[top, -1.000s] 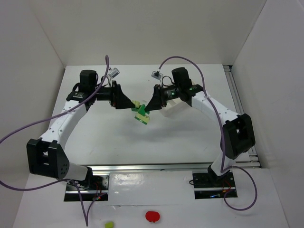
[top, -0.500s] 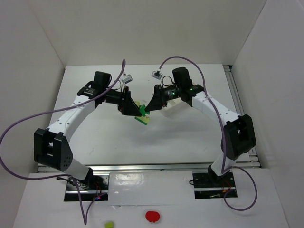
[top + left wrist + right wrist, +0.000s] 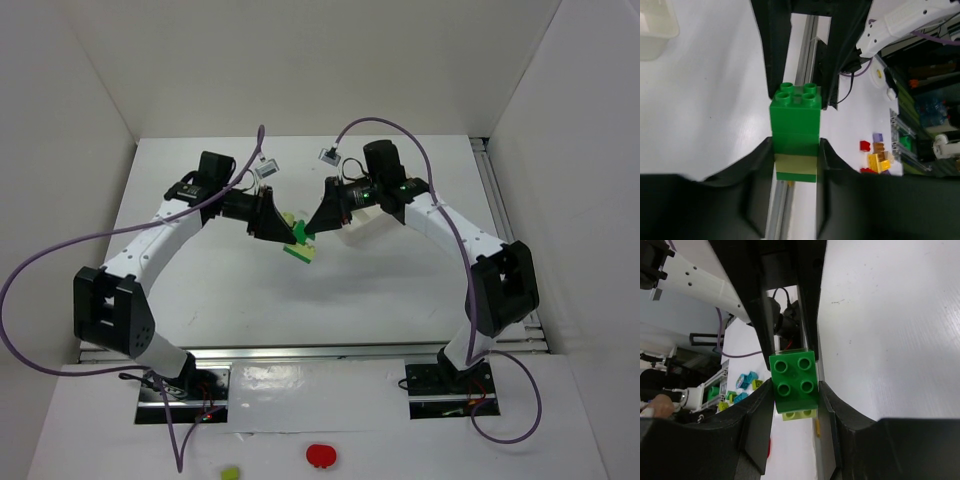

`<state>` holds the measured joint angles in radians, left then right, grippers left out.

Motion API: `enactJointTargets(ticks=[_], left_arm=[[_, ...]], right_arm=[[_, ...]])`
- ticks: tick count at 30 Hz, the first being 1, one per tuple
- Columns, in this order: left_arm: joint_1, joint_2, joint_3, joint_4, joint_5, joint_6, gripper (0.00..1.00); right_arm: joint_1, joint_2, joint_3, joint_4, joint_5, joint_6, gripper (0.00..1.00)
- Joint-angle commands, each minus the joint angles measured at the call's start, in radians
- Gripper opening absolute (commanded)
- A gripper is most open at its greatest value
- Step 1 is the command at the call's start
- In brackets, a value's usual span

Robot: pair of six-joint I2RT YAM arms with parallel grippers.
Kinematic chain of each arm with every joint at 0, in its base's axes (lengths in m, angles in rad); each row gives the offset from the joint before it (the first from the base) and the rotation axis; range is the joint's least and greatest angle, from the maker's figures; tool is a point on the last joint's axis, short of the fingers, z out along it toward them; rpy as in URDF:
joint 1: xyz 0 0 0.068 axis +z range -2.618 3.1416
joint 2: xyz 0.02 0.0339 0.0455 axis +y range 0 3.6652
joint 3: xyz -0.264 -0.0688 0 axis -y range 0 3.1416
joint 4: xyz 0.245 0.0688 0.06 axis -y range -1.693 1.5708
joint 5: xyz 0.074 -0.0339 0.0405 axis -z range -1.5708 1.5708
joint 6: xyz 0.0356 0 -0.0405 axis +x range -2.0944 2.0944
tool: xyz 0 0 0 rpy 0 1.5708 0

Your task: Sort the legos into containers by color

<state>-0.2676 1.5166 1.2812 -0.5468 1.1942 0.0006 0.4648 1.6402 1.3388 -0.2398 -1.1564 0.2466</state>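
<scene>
My right gripper swings over the white container (image 3: 362, 228) next, tips down and releases the brick, since it stands open below and to the gripper's right in the top view.
A small stack of legos (image 3: 299, 241) hangs above the middle of the table, between both grippers. In the left wrist view it is a dark green studded brick (image 3: 795, 116) above a pale lime layer (image 3: 796, 163) and a thin dark green one. My left gripper (image 3: 795, 159) is shut on the stack's lower part, with a finger against each side. My right gripper (image 3: 795, 396) is shut on the dark green brick (image 3: 794, 381), and a lime brick (image 3: 800, 414) shows under it. The white container (image 3: 362, 228) sits behind the right gripper and appears again as the container (image 3: 655, 25).
White walls enclose the table on three sides. A metal rail (image 3: 330, 350) runs along the near edge. A flat red round thing (image 3: 320, 455) and a small lime piece (image 3: 230, 473) lie in front of the arm bases.
My left gripper has swung right to the stack and closed its fingers on it. The right gripper has kept its hold and place.
</scene>
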Motion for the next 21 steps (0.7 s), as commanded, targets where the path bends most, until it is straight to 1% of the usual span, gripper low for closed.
enactJointTargets(ticks=[1, 2, 3, 4, 5, 8, 11, 14, 19, 21], left_arm=[[-0.007, 0.011, 0.047, 0.031, 0.075, 0.010, 0.29], [-0.007, 0.011, 0.047, 0.031, 0.074, 0.001, 0.21], [-0.007, 0.020, 0.047, 0.031, 0.074, 0.001, 0.15], [-0.007, 0.020, 0.047, 0.031, 0.074, 0.001, 0.05], [-0.007, 0.020, 0.047, 0.031, 0.064, 0.001, 0.00], [0.002, 0.020, 0.047, 0.031, 0.050, -0.008, 0.00], [0.022, 0.020, 0.026, 0.031, 0.041, -0.017, 0.00], [0.033, 0.001, -0.011, 0.056, 0.031, -0.045, 0.00], [0.044, -0.009, -0.036, 0.079, 0.022, -0.071, 0.00], [0.053, 0.002, -0.025, 0.079, 0.013, -0.080, 0.00]], right_arm=[[0.005, -0.010, 0.030, 0.059, 0.018, 0.005, 0.14], [0.005, -0.010, 0.039, 0.059, 0.018, 0.005, 0.14], [0.014, -0.010, 0.039, 0.059, 0.018, 0.005, 0.14], [0.014, -0.010, 0.039, 0.059, 0.018, 0.005, 0.14], [0.014, -0.010, 0.039, 0.044, 0.018, -0.006, 0.14], [0.005, -0.019, 0.048, 0.016, 0.046, -0.015, 0.14], [-0.028, -0.054, 0.017, 0.016, 0.134, -0.006, 0.14], [-0.087, -0.110, -0.019, 0.066, 0.259, 0.049, 0.14], [-0.118, -0.143, -0.062, 0.155, 0.447, 0.126, 0.14], [-0.118, -0.143, -0.072, 0.194, 0.465, 0.174, 0.14]])
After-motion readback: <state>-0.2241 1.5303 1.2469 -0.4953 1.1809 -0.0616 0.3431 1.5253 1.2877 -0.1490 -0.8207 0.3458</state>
